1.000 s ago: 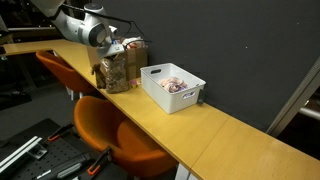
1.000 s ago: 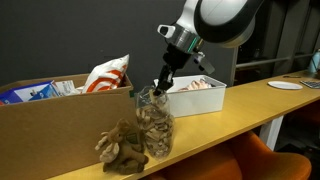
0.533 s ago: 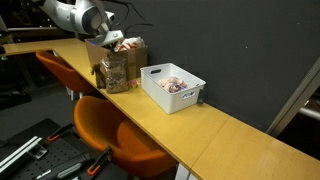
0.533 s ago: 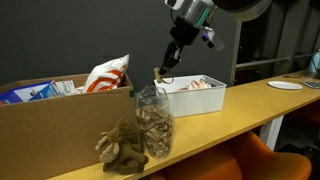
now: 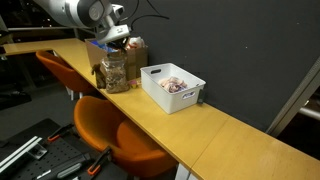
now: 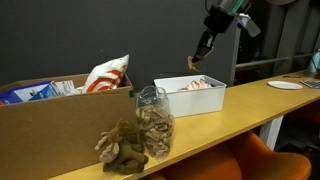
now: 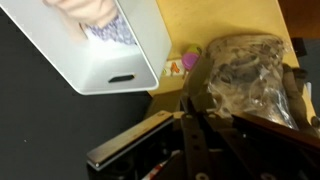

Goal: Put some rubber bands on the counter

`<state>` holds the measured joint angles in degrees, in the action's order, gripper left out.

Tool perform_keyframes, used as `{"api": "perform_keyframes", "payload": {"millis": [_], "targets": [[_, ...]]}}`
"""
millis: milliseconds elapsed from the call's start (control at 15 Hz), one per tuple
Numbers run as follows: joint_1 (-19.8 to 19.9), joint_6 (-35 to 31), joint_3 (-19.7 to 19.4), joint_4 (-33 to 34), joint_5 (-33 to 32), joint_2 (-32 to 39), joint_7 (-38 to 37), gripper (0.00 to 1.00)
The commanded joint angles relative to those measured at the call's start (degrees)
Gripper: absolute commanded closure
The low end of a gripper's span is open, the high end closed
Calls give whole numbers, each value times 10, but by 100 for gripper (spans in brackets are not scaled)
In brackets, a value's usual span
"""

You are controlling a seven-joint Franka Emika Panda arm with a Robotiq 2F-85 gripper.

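My gripper moves down toward the bare counter beside the white bin next and releases the small tan tuft, since that open spot lies below my gripper.
A clear bag [image 6: 153,120] full of tan-brown rubber bands stands on the yellow-tan counter [image 6: 235,113], left of the white bin [image 6: 190,101]. It also shows in an exterior view [image 5: 117,72] and in the wrist view [image 7: 245,65]. My gripper [image 6: 196,62] hangs high above the counter, over the gap between the bag and the white bin. It is shut on a small tan tuft of rubber bands [image 6: 192,64]. In the wrist view the shut fingers [image 7: 190,95] sit between the bin [image 7: 80,50] and the bag. In an exterior view the gripper [image 5: 117,40] is above the bag.
A brown clump [image 6: 120,147] lies in front of the bag. A cardboard box [image 6: 50,115] with packets stands at the counter's end. The bin holds pinkish-white items. A small pink thing [image 7: 177,63] lies on the counter. Orange round chairs [image 5: 110,130] stand beside the counter [image 5: 200,135].
My gripper has risen out of the bag with a few rubber bands and moved up and sideways, from over the bag towards the white bin.
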<state>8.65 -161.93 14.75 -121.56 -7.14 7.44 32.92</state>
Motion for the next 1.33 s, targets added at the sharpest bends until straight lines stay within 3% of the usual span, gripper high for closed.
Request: {"api": "perform_keyframes", "payload": {"millis": [0,200,267,600,1000,1067,1133,1267], "targets": [[-20,-24,-89,-66,-48,-26,-65,99],[-27,-29,-138,-74,-115,7,-126,99],[-14,-35,-135,-69,-145,25,-152,99],[-62,-54,-175,-14,-260,117,-275,99],[-107,-59,-188,50,-294,192,-337,99],[-111,-58,-192,59,-296,200,-338,72],[-113,-58,-194,66,-297,206,-339,71],[-115,-58,-199,78,-295,216,-338,58]]}}
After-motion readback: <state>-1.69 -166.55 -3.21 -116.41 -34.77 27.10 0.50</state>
